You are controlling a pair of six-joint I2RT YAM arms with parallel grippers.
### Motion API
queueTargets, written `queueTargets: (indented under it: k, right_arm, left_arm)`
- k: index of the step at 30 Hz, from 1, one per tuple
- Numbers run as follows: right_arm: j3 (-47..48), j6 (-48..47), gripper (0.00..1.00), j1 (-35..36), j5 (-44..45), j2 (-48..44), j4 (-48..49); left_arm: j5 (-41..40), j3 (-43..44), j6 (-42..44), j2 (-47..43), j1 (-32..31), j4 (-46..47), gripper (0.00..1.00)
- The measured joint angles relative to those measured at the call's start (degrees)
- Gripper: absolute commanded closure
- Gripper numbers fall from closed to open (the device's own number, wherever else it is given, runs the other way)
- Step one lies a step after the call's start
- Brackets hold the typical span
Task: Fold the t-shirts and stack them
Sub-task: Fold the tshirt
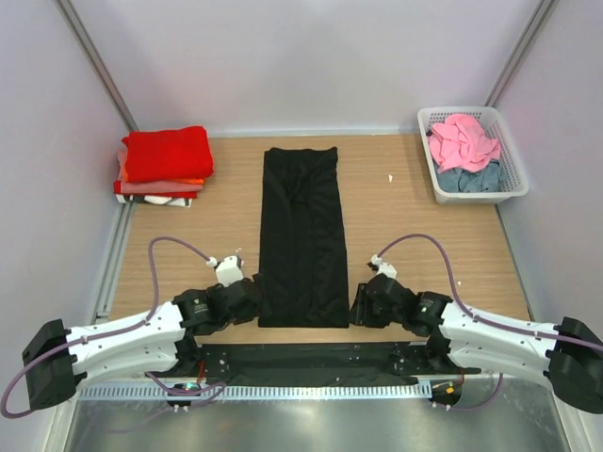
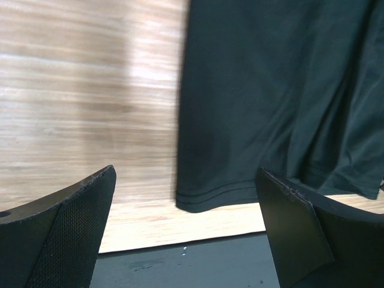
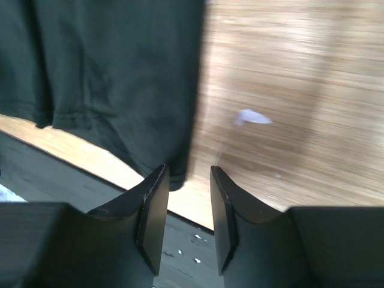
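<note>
The fingers of my left gripper go down and slightly back next and close on the folded t-shirt's near hem corner.
A black t-shirt (image 1: 301, 235) lies flat on the wooden table, folded into a long narrow strip running front to back. My left gripper (image 1: 252, 294) is wide open and empty just left of the shirt's near left corner; the hem corner (image 2: 207, 201) lies between and beyond its fingers (image 2: 78, 210). My right gripper (image 1: 357, 307) is at the near right corner, its jaws a narrow gap apart with the shirt's corner between them. The shirt's corner (image 3: 120, 90) lies just inside its left finger (image 3: 155, 198).
A stack of folded shirts with a red one (image 1: 167, 153) on top sits at the back left. A white lattice basket (image 1: 513, 174) at the back right holds pink (image 1: 462, 139) and grey-blue (image 1: 468, 179) shirts. A small white scrap (image 1: 389, 178) lies right of the black shirt.
</note>
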Motion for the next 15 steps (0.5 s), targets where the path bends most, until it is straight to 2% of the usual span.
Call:
queueTargets:
  k: [9,15]
  right_arm:
    - [-0.33,5.73,0.63,4.52,1.97,4.81,7.10]
    - [-0.50,6.58,0.67,4.90,2.25,5.90,8.81]
  left_arm:
    - [1.11,-3.82,-2.62,-2.51,0.00,1.05,0.03]
    - [2.14,-5.25,-3.82,-2.99,0.02,5.03,0.10]
